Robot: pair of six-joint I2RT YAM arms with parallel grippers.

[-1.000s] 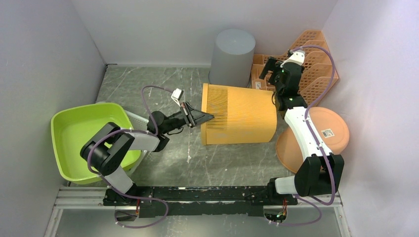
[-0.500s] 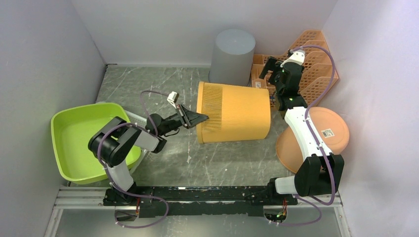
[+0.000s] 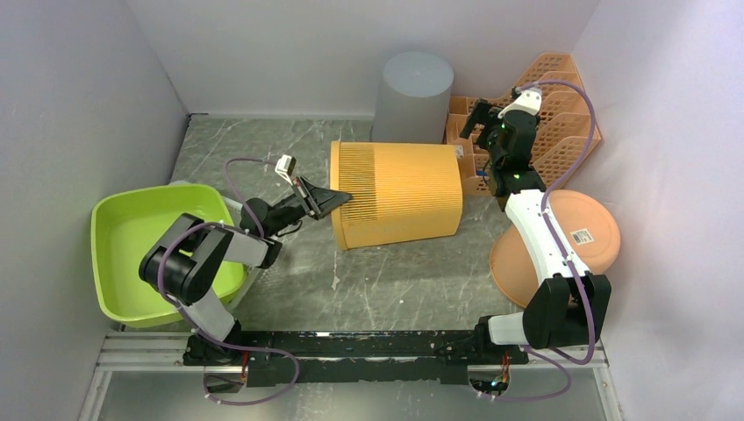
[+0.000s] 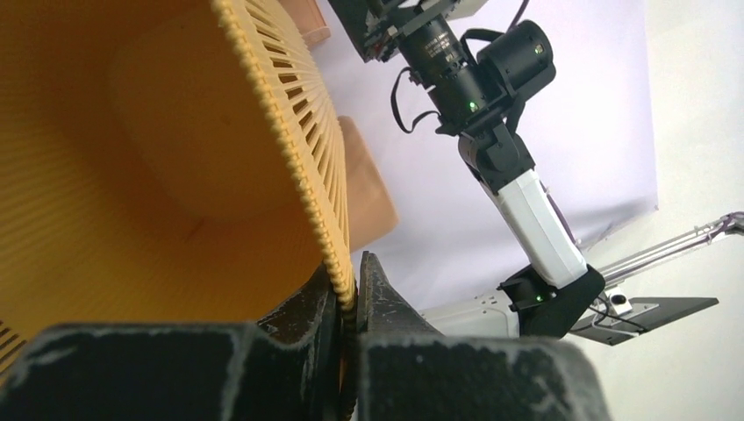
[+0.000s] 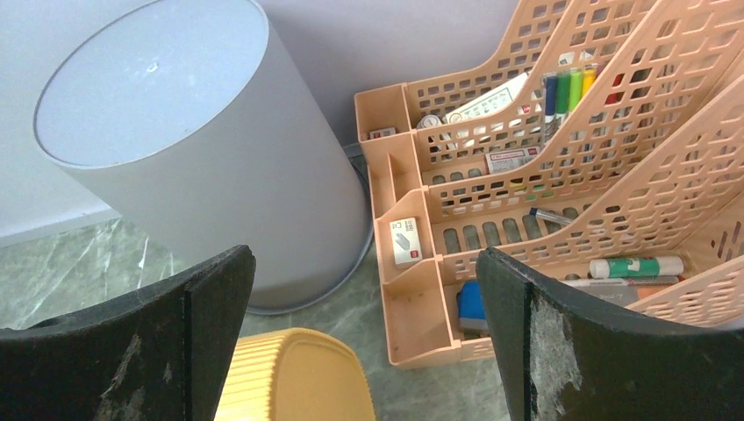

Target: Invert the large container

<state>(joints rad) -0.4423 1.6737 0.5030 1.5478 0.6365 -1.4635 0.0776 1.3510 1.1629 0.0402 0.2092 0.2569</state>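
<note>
Bare tabletop lies below my left gripper and to its left in the top view, so next I swing the rim of the container's sideways opening down that way and release it.
The large orange ribbed container [image 3: 399, 193] lies on its side in the middle of the table, its open mouth to the left and its base to the right. My left gripper [image 3: 338, 198] is shut on the mouth's rim; in the left wrist view [image 4: 346, 281] one finger is inside the container [image 4: 132, 175] and one outside. My right gripper [image 3: 478, 118] is open and empty, raised above the container's base end, which shows at the bottom of the right wrist view [image 5: 294, 377] between the fingers [image 5: 211, 316].
A grey bin [image 3: 412, 101] stands upside down behind the container. A peach desk organizer [image 3: 553, 114] with pens fills the back right corner. A round orange tub stands upside down at right. A green basin [image 3: 149, 246] on a white basket [image 3: 246, 215] sits at left.
My left gripper has pulled the container's rim left and toward the back, and the whole container has slid left with it. The right arm has stayed put.
</note>
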